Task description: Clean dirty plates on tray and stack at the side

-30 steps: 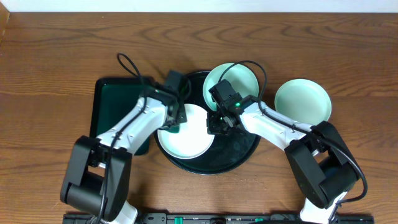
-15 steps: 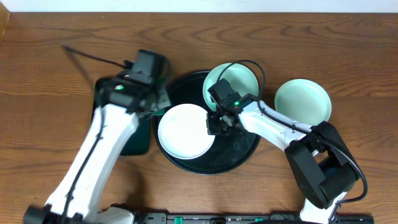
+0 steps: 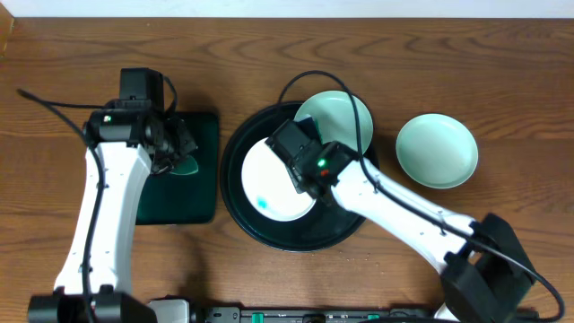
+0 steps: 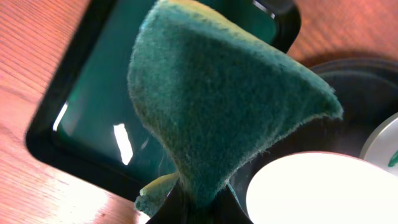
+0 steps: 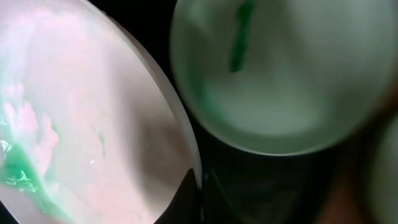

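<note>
I will next lift the held plate with my right gripper, carry it over the third plate (image 3: 437, 151) and lower it there to release it, since that one lies beside the black tray (image 3: 235, 202).
Above the black tray (image 3: 235, 202) is a white plate (image 3: 269, 184) with a green smear near its front. My right gripper (image 3: 303, 169) is shut on that plate's right rim; the right wrist view shows the jaws (image 5: 200, 186) pinching the rim of the smeared plate (image 5: 81, 124). A second plate (image 3: 341, 121) with a green streak (image 5: 239, 37) rests at the tray's back right. A third plate (image 3: 437, 151) sits on the tabletop to the right. My left gripper (image 3: 178, 148) is shut on a green sponge (image 4: 230, 112) above the dark-green tray (image 3: 193, 202).
The dark-green rectangular tray (image 4: 93, 112) lies just left of the black tray (image 4: 354, 93). Bare wood tabletop (image 3: 502, 81) lies to the far right and along the back. Arm cables loop above the trays.
My left arm has swung left off the black tray, carrying the sponge over the dark-green tray. My right gripper has lifted the plate, which now shows a green smear.
</note>
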Controlling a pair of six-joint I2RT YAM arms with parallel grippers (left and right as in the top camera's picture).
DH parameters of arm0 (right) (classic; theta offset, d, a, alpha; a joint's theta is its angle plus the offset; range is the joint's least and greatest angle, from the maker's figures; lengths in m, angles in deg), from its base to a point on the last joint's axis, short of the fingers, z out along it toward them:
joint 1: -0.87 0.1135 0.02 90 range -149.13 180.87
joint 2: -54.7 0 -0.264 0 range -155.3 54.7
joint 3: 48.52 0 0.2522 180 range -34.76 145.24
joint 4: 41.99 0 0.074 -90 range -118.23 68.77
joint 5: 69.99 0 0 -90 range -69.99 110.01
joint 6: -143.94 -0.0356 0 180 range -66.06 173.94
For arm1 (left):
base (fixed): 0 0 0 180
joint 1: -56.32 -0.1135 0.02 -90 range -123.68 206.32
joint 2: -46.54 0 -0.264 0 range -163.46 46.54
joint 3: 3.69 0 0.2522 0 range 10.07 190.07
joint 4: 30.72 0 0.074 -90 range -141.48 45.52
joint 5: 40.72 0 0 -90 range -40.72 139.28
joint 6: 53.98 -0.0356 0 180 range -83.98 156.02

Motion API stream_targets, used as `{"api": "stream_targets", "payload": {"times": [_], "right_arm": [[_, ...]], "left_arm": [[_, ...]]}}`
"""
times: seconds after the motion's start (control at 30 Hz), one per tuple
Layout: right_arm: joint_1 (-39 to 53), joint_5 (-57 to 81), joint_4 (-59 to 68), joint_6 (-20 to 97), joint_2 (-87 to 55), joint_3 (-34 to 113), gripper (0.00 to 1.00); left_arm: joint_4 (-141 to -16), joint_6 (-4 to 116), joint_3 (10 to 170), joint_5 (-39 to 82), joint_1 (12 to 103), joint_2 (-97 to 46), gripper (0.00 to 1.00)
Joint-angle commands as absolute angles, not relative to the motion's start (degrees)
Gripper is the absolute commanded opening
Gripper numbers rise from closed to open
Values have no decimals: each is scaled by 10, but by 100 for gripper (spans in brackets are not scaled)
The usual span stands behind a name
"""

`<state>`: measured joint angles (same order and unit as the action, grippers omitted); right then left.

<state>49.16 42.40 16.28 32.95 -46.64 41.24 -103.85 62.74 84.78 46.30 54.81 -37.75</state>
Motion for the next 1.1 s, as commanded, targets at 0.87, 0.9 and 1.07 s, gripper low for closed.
{"api": "stream_targets", "payload": {"times": [0.87, 0.9, 1.07], "right_arm": [[678, 890, 164, 396, -382, 425, 1], [674, 862, 164, 396, -382, 425, 1], [635, 699, 164, 355, -381, 426, 1]], "left_arm": [[-1040, 613, 853, 437, 545, -414, 7], [-1040, 613, 853, 437, 545, -414, 7], [-1040, 613, 853, 437, 545, -414, 7]]}}
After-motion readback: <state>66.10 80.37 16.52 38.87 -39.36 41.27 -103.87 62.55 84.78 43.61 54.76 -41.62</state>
